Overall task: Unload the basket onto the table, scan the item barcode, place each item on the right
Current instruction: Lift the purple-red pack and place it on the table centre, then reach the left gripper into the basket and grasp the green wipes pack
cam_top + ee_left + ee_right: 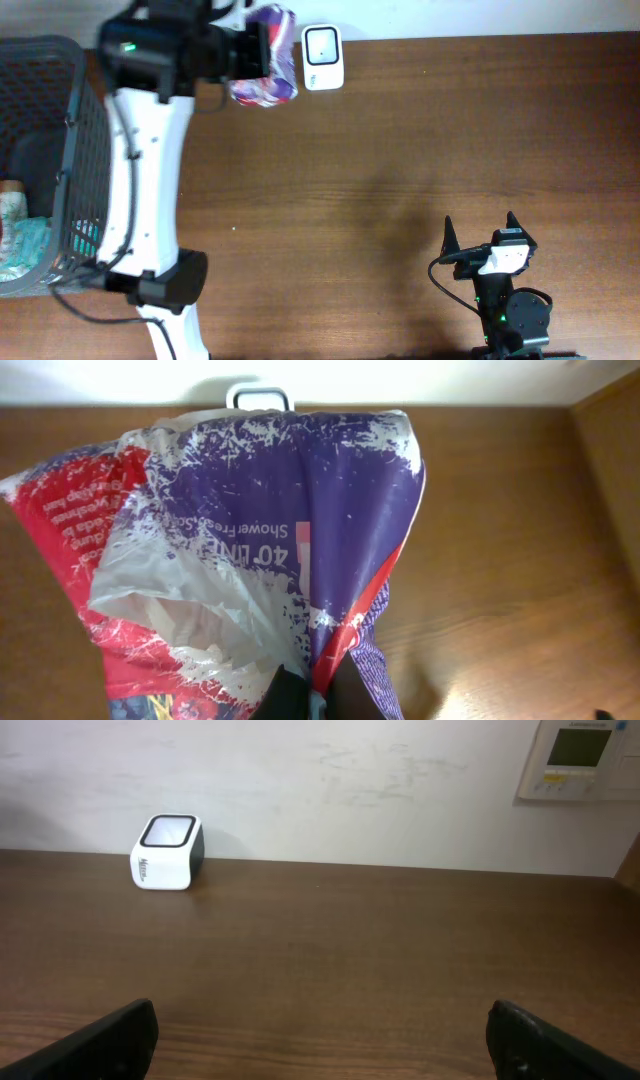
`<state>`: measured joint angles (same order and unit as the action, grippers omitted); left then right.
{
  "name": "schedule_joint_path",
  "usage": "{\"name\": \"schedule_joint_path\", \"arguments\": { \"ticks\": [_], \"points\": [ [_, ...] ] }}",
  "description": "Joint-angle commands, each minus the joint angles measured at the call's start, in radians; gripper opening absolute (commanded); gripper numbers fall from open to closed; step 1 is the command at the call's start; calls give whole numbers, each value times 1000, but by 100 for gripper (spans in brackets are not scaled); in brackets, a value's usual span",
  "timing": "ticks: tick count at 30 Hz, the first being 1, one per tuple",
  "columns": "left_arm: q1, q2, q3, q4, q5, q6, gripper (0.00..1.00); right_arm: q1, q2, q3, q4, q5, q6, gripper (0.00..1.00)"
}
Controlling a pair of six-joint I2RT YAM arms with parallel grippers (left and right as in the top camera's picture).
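Note:
My left gripper lowers the packet back and to the right in the overhead view next and releases it there, since the table before the scanner is clear.
A crinkled purple, red and white plastic packet hangs at the table's far edge, just left of the white barcode scanner. My left gripper is shut on the packet's lower fold, and the packet fills most of the left wrist view. Only the scanner's top rim peeks above it there. No barcode shows on the visible side. My right gripper rests open at the near right, holding nothing. In the right wrist view the scanner stands far off at the left, by the wall.
A dark mesh basket with other packets sits at the table's left edge. My left arm stretches from the near edge up to the far edge. A wall panel shows at the upper right of the right wrist view.

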<state>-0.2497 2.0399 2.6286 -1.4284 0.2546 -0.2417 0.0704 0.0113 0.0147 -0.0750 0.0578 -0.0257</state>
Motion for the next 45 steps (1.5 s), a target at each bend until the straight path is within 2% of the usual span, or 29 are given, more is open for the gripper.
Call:
{"name": "schedule_joint_path", "arguments": {
  "ticks": [1, 8, 13, 14, 15, 16, 18, 20, 21, 22, 24, 25, 27, 29, 32, 36, 38, 45],
  "points": [
    [-109, 105, 8, -18, -122, -50, 0, -5, -5, -9, -4, -2, 4, 99],
    [-219, 347, 7, -63, -147, -61, 0, -5, -5, -9, -4, -2, 4, 99],
    [-251, 462, 7, -159, -147, -130, 0, -5, -5, -9, -4, -2, 4, 98],
    [-258, 464, 7, -175, -147, -129, 11, -5, -5, -9, -4, -2, 4, 99],
    [-264, 464, 7, -183, -146, -129, 42, -5, -5, -9, -4, -2, 4, 99],
    [-273, 464, 7, -187, -146, -129, 88, -5, -5, -9, -4, -2, 3, 99],
    [-281, 464, 7, -185, -146, -128, 94, -5, -5, -9, -4, -2, 4, 99],
    [-279, 463, 12, -187, -146, -128, 87, -5, -5, -9, -4, -2, 3, 99],
    [-273, 462, 30, -189, -146, -121, 79, -5, -5, -9, -3, -2, 4, 99],
    [-267, 460, 58, -198, -143, -100, 78, -5, -5, -9, -4, -2, 4, 99],
    [-221, 453, 228, -260, -142, -64, 77, -5, -5, -9, -4, -2, 4, 99],
    [-195, 433, 297, -260, -121, -25, 78, -5, -5, -9, -4, -2, 4, 99],
    [-112, 336, 406, -260, -122, -25, 82, -5, -5, -9, -4, -2, 4, 99],
    [-4, 217, 423, -260, -144, -8, 88, -5, -5, -9, -4, -2, 3, 99],
    [156, 105, 422, -260, -192, 64, 88, -5, -5, -9, -4, -2, 4, 99],
    [415, 67, 422, -260, -187, 48, 91, -5, -5, -9, -4, -2, 4, 98],
    [490, 67, 414, -260, -188, 50, 95, -5, -5, -9, -4, -2, 4, 98],
    [681, 67, 393, -260, -188, 50, 97, -5, -5, -9, -4, -2, 4, 99]
  ]
}}
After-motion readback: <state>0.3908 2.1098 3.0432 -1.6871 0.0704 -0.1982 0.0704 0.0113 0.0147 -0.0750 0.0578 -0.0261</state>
